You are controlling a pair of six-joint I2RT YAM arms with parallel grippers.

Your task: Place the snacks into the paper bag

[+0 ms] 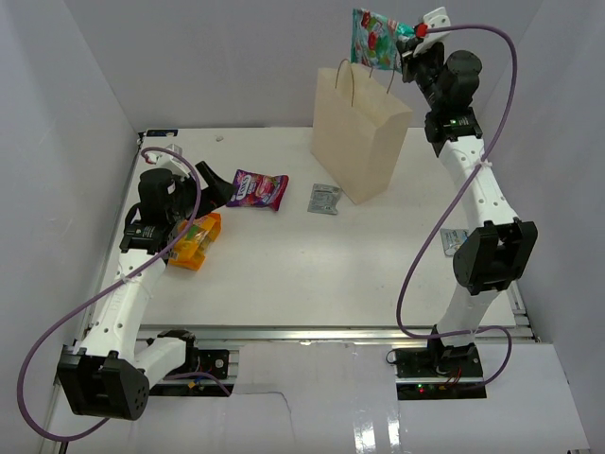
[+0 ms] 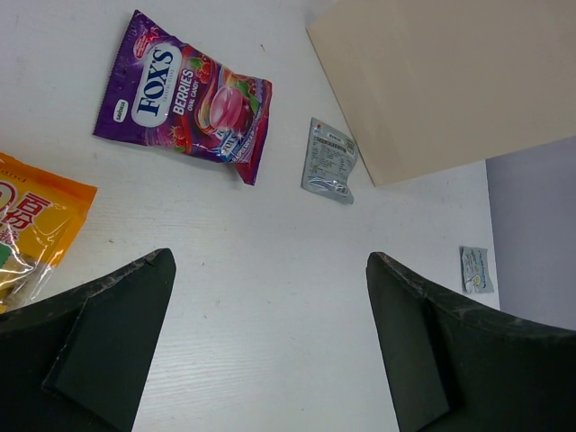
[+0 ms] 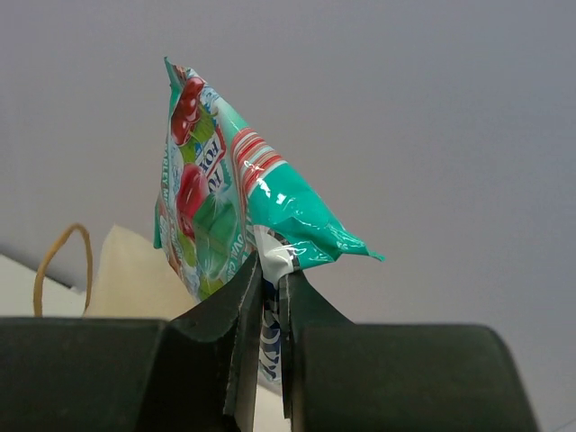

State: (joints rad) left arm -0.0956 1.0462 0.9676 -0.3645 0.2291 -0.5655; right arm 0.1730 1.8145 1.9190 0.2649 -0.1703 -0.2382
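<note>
I will move my right gripper down and to its left in the top view toward the bag's opening [image 1: 371, 90] next, and I will release the packet.
The cream paper bag [image 1: 359, 128] stands upright at the back of the table, handles up. My right gripper [image 1: 408, 45] is shut on the teal-and-red packet [image 1: 374, 38] and holds it high above the bag's mouth; it also shows in the right wrist view [image 3: 220, 198], with a bag handle [image 3: 61, 261] below. My left gripper [image 1: 210, 184] is open and empty, well above the table by the purple-magenta packet [image 1: 257, 189] and the orange packet [image 1: 194, 241]. The silver-grey sachet [image 1: 323, 199] lies beside the bag. In the left wrist view I see the purple packet [image 2: 184, 94], the orange packet [image 2: 31, 225], the sachet [image 2: 328, 160] and the bag's side [image 2: 450, 76].
A small pale sachet [image 1: 452, 240] lies at the table's right edge by the right arm; it also shows in the left wrist view [image 2: 476, 269]. White walls enclose the table on the left, back and right. Purple cables loop off both arms.
</note>
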